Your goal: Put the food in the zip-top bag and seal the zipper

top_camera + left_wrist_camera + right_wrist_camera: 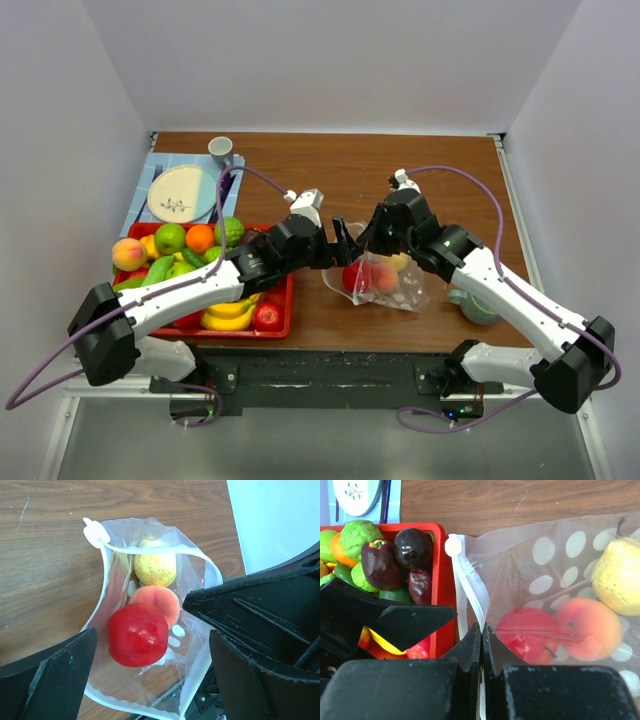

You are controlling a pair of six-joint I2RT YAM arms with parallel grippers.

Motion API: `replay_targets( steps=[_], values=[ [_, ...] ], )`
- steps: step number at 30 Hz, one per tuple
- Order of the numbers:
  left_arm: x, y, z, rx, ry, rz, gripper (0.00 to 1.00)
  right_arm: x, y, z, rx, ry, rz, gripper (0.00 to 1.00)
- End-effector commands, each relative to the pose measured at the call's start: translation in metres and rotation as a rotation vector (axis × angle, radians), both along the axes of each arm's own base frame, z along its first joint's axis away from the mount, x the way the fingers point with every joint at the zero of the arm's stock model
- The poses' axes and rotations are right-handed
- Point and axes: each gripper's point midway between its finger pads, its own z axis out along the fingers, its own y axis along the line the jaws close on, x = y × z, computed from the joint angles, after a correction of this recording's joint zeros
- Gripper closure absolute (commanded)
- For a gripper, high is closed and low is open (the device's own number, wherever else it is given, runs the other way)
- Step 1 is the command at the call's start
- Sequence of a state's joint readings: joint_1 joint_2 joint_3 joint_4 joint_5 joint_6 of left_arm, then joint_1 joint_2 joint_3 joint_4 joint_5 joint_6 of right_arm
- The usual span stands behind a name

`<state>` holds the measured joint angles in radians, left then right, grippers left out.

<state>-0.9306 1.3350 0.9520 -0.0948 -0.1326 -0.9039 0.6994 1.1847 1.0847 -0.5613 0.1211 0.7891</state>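
Observation:
The apple [137, 634] is already inside the bag, so my left gripper will next move from the bag's opening to the tray and down over the purple eggplant.
The clear polka-dot zip-top bag [405, 290] lies mid-table with its mouth toward the tray. Inside it are a red apple [137, 634], a peach [159, 601] and a yellow pear [155, 567]; all three also show through the plastic in the right wrist view, the apple [527, 635] nearest the mouth. My left gripper [150, 680] is open at the mouth, its fingers wide on either side of the apple without touching it. My right gripper [481, 630] is shut on the white zipper [470, 587] strip, holding the mouth's edge up. The slider tab [95, 532] sits at the strip's end.
A red tray [288, 310] at the left holds several more fruits and vegetables. Behind it a white plate [180, 192] lies on a blue mat, with a grey cup [221, 150] beside it. A teal cup [478, 306] stands right of the bag, under my right arm.

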Motion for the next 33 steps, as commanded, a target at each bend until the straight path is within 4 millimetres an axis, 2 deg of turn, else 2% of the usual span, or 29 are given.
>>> replay_targets(
  steps=[1, 3, 4, 6, 7, 8, 9, 10, 11, 12, 14, 16, 21, 29, 33],
  values=[
    [0.006, -0.001, 0.035, -0.063, -0.085, 0.007, 0.06, 0.004, 0.008, 0.027, 0.049, -0.049, 0.005, 1.0],
    [0.009, 0.01, 0.04, -0.018, -0.105, 0.039, 0.09, 0.005, 0.006, 0.028, 0.037, -0.055, 0.003, 1.0],
    [0.015, 0.023, 0.049, 0.0, -0.138, 0.094, 0.1, 0.006, 0.005, 0.027, 0.032, -0.055, -0.001, 1.0],
    [0.02, 0.05, 0.046, 0.088, -0.159, 0.159, 0.11, 0.007, 0.003, 0.028, 0.021, -0.062, -0.003, 1.0],
    [0.029, 0.074, 0.053, 0.121, -0.194, 0.26, 0.11, 0.007, 0.003, 0.028, 0.019, -0.064, -0.001, 1.0],
    [0.03, 0.092, 0.042, 0.183, -0.18, 0.3, 0.11, 0.007, 0.003, 0.026, 0.016, -0.062, 0.0, 1.0],
    [0.032, 0.106, 0.041, 0.21, -0.184, 0.336, 0.11, 0.007, 0.004, 0.026, 0.02, -0.065, 0.001, 1.0],
    [0.039, 0.128, 0.044, 0.242, -0.198, 0.416, 0.11, 0.007, 0.005, 0.026, 0.02, -0.065, 0.005, 1.0],
    [0.04, 0.154, 0.034, 0.331, -0.183, 0.486, 0.07, 0.009, 0.007, 0.025, 0.018, -0.065, 0.012, 1.0],
    [0.042, 0.165, 0.032, 0.361, -0.178, 0.521, 0.04, 0.008, 0.01, 0.025, 0.026, -0.063, 0.023, 1.0],
    [0.048, 0.189, 0.026, 0.414, -0.152, 0.588, 0.02, 0.009, 0.012, 0.023, 0.027, -0.06, 0.033, 1.0],
    [0.057, 0.203, 0.02, 0.445, -0.128, 0.616, 0.02, 0.009, 0.015, 0.023, 0.036, -0.06, 0.043, 1.0],
    [0.071, 0.223, 0.01, 0.55, -0.087, 0.653, 0.02, 0.008, 0.018, 0.018, 0.041, -0.052, 0.056, 1.0],
    [0.068, 0.232, -0.035, 0.643, 0.01, 0.673, 0.03, 0.005, 0.015, 0.014, 0.035, -0.052, 0.057, 1.0],
    [0.067, 0.234, -0.051, 0.658, 0.035, 0.686, 0.05, 0.004, 0.014, 0.013, 0.033, -0.052, 0.056, 1.0]
  ],
)
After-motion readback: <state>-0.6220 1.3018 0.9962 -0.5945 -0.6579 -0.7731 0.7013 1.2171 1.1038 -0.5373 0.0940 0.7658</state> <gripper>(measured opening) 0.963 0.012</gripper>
